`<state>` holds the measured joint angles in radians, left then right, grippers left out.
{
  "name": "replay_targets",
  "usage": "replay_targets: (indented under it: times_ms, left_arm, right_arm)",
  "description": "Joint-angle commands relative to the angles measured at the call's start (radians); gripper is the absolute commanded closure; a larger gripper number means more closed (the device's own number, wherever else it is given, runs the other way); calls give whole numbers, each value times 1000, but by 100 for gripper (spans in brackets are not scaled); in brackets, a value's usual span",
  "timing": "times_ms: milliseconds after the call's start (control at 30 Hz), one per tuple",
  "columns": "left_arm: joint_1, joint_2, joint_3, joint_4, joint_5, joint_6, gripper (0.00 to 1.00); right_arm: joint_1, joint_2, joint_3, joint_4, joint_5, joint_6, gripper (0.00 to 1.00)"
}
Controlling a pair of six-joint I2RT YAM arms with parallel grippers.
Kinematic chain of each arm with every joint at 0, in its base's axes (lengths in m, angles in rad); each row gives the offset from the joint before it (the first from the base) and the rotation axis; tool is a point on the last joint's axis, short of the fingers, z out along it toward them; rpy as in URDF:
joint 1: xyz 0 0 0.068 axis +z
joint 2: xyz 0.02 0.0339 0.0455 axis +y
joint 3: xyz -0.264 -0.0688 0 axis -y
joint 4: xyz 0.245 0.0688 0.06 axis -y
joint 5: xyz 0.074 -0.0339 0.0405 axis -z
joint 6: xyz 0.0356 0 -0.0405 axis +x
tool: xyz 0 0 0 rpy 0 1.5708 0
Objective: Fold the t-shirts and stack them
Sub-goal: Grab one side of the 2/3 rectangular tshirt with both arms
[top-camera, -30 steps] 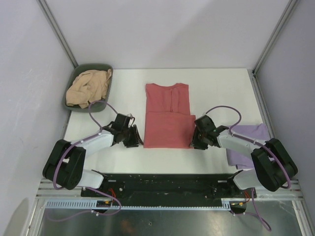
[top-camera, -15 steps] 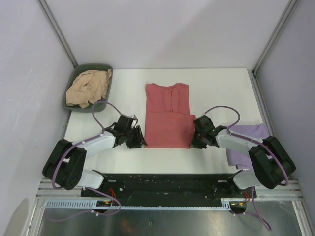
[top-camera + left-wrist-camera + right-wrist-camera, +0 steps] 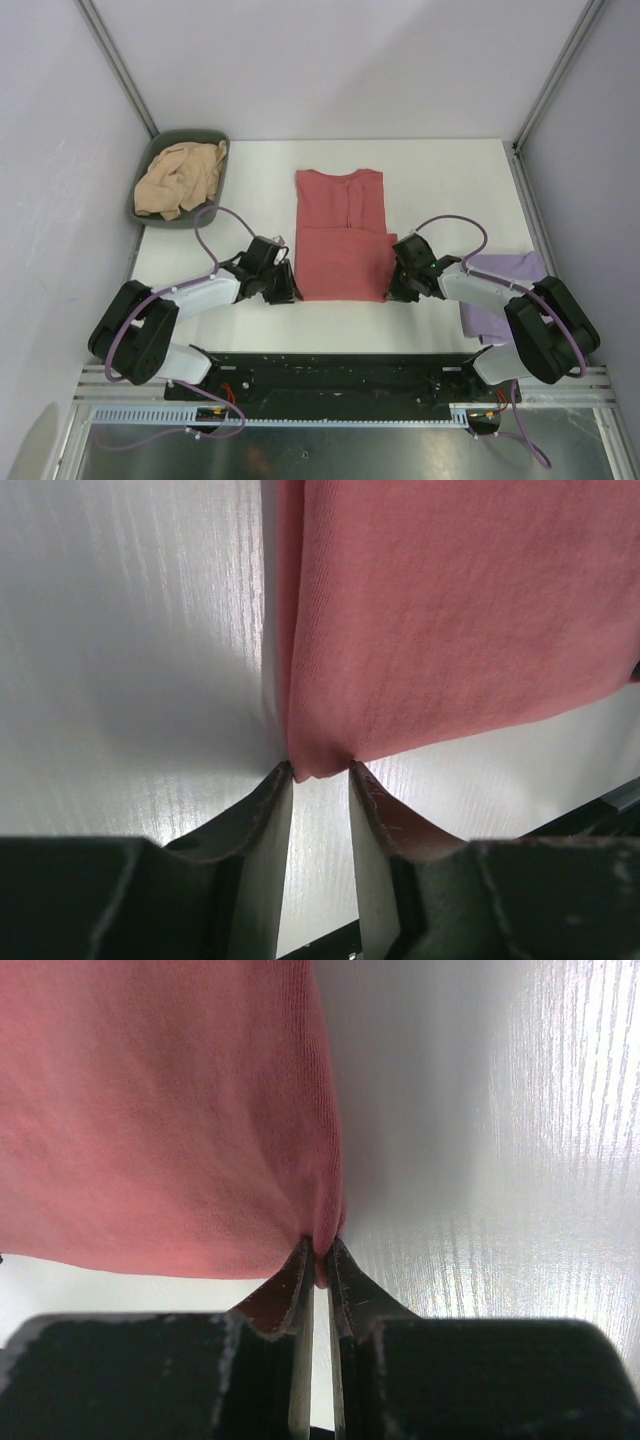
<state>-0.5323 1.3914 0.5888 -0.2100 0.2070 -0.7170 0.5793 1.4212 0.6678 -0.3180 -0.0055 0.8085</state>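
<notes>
The t-shirt's collar end lies outward of my right gripper. The t-shirt's pinched corner goes up, outward and down onto it next, halving the long folded t-shirt, and my right gripper releases.
The salmon-red t-shirt lies flat mid-table, folded into a rectangle, collar at the far end. My left gripper is at its near left corner. In the left wrist view it is open, and the shirt's corner sits just between the fingertips. My right gripper is at the near right corner. In the right wrist view it is shut on a pinch of the red shirt. The pale lavender tee lies at the right, partly under my right arm. The tan-beige tee is bunched in the bin.
The dark green oval bin stands at the far left corner of the white table. Grey walls close in the left, right and back sides. The black base rail runs along the near edge.
My left gripper has moved right, from beside the shirt to its near left corner. My right gripper has shifted slightly left at the near right corner.
</notes>
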Motion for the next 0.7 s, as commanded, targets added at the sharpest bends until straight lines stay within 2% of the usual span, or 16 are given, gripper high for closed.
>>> replay_targets:
  times_ms: [0, 67, 267, 433, 667]
  left_arm:
    - [-27, 25, -7, -5, -53, -33, 68]
    - [-29, 16, -6, -6, -64, -40, 73]
    - [-31, -59, 8, -16, -75, -42, 97]
    - [-50, -148, -10, -59, -56, -36, 100]
    - [-139, -407, -118, -171, -37, -88, 100]
  right_arm:
    - [6, 24, -8, 3, 18, -4, 92]
    - [5, 23, -6, 2, 17, -5, 93]
    - [6, -19, 5, -43, 18, -14, 100]
    - [43, -132, 5, -146, 3, -10, 100]
    - [236, -334, -14, -362, 96, 109, 100]
